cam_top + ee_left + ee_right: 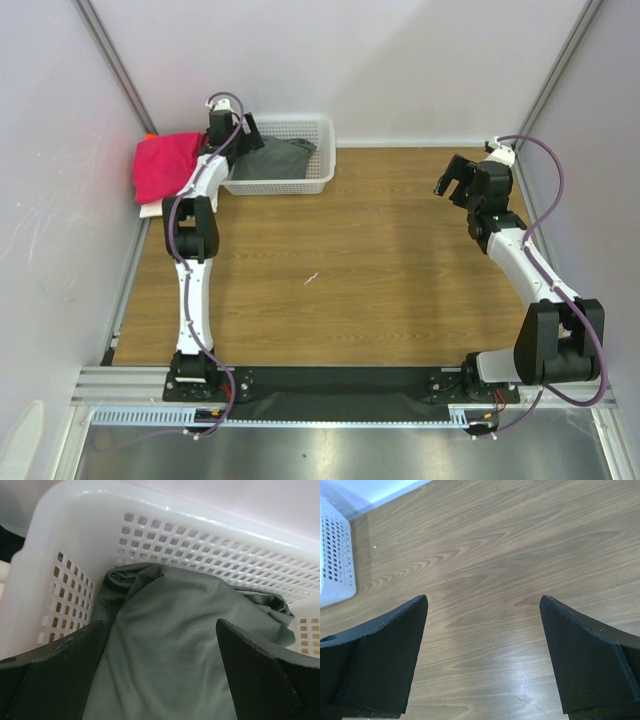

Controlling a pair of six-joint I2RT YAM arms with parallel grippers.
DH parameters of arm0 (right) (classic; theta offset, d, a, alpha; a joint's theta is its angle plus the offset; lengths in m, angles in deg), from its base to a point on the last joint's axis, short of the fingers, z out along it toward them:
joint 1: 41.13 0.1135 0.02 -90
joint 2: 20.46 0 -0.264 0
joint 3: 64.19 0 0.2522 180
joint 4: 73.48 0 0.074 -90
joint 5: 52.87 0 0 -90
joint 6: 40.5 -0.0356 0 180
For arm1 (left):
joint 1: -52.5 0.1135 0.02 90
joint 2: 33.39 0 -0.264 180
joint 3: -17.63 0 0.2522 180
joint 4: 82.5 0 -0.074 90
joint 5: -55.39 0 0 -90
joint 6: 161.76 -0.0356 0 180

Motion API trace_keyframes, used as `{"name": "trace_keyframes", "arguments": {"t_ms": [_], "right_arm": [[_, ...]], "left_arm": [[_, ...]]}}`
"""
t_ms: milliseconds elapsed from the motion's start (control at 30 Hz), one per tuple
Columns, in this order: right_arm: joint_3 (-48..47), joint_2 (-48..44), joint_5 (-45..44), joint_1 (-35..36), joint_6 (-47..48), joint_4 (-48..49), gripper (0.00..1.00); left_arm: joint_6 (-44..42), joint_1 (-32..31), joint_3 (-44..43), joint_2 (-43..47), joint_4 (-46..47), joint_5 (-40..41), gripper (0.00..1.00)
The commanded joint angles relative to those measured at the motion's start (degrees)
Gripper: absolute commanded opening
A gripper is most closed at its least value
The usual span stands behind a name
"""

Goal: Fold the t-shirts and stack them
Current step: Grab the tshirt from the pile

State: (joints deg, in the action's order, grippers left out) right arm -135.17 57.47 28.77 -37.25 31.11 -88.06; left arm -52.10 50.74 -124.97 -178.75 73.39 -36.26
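Observation:
My left gripper is about to go down to the dark grey t-shirt's bunched edge (250,157) (136,599) in the end of the basket by the magenta-pink stack.
A dark grey t-shirt (278,159) lies crumpled in the white mesh basket (318,130) at the back left; in the left wrist view it (165,630) fills the space under the fingers. My left gripper (240,136) is open above the basket's left end, its jaws wide apart over the grey cloth, holding nothing. A magenta-pink t-shirt (163,165) lies folded on a stack at the far left, with an orange edge (150,135) and a white edge (153,208) showing under it. My right gripper (452,182) is open and empty above bare table at the right.
The wooden table (350,270) spreads between the arms. The basket's corner shows in the right wrist view (335,560). Grey walls close in the left, back and right sides.

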Motion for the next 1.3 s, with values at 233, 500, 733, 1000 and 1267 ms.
{"name": "trace_keyframes", "arguments": {"t_ms": [233,500,733,1000,1267], "right_arm": [[-2.5,0.4,-0.6,-0.2,-0.2,2.3,1.0],[-2.6,-0.2,-1.1,-0.2,0.4,1.5,1.0],[-2.6,0.0,-1.0,-0.2,0.2,1.7,1.0],[-2.6,-0.3,-2.3,-0.2,0.9,1.0,1.0],[-2.1,-1.7,-1.8,-0.3,0.7,1.0,1.0]], "left_arm": [[7.7,-0.2,-3.4,-2.7,0.1,0.8,1.0],[9.2,-0.3,-5.0,-4.6,-1.2,0.1,1.0],[12.0,-0.3,-6.1,-6.1,-3.1,-2.0,0.92],[14.5,-0.3,-6.3,-7.1,0.9,-4.1,0.15],[11.3,-0.3,-2.1,4.0,5.9,-5.2,0.0]]}}
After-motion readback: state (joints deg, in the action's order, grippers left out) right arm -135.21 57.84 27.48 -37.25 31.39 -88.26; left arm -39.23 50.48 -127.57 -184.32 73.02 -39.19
